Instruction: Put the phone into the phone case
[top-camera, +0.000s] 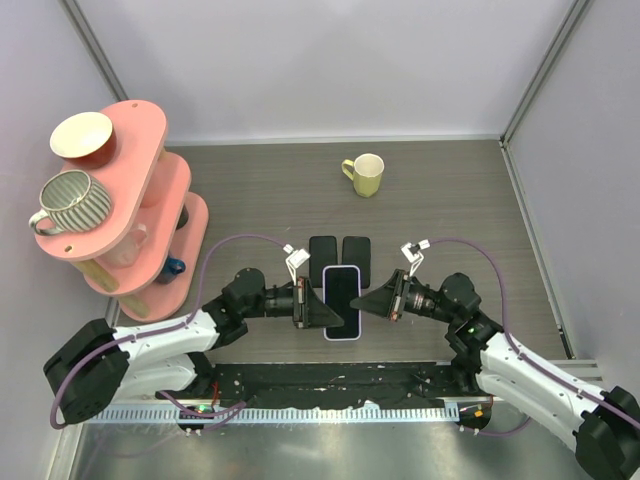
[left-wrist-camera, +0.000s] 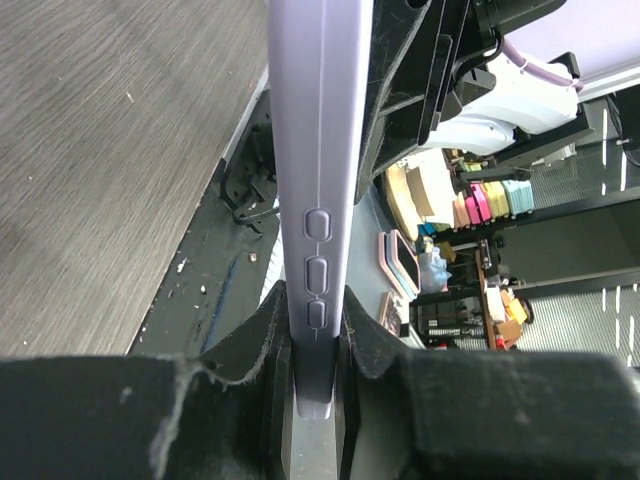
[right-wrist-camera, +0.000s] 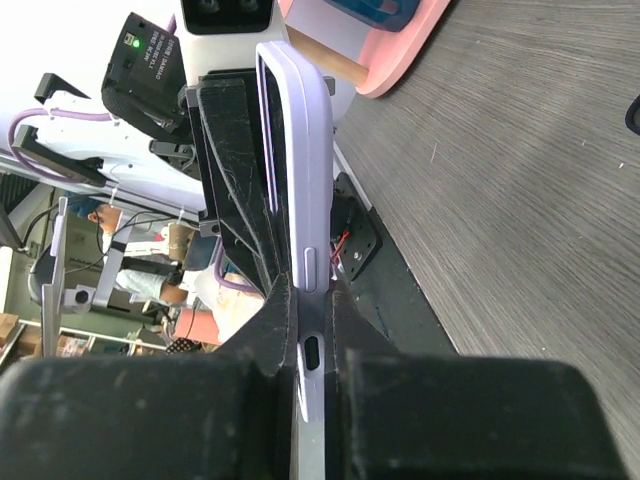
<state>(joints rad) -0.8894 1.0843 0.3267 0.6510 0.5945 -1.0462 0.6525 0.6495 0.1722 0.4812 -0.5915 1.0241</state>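
I should next move my right gripper outward and down and release the case (top-camera: 341, 335) on the table beside the dark phones, because the phone is already inside the case's rim.
A lavender phone case (top-camera: 341, 335) is held just above the table's near middle, face up, with the phone's (top-camera: 341, 295) black screen showing inside its rim. My left gripper (top-camera: 318, 305) is shut on the case's left edge; in the left wrist view the case (left-wrist-camera: 320, 150) runs up from between the jaws of this gripper (left-wrist-camera: 318, 320), its side buttons showing. My right gripper (top-camera: 368, 303) is shut on the opposite edge. The right wrist view shows the case (right-wrist-camera: 308, 150) pinched at this gripper (right-wrist-camera: 312, 300), with the left gripper's fingers (right-wrist-camera: 228, 150) beyond it.
Two dark phones (top-camera: 322, 250) (top-camera: 356, 252) lie flat just behind the held case. A yellow mug (top-camera: 365, 174) stands further back. A pink tiered shelf (top-camera: 175, 185) with a striped mug (top-camera: 70, 200) and a bowl (top-camera: 82, 138) fills the left side.
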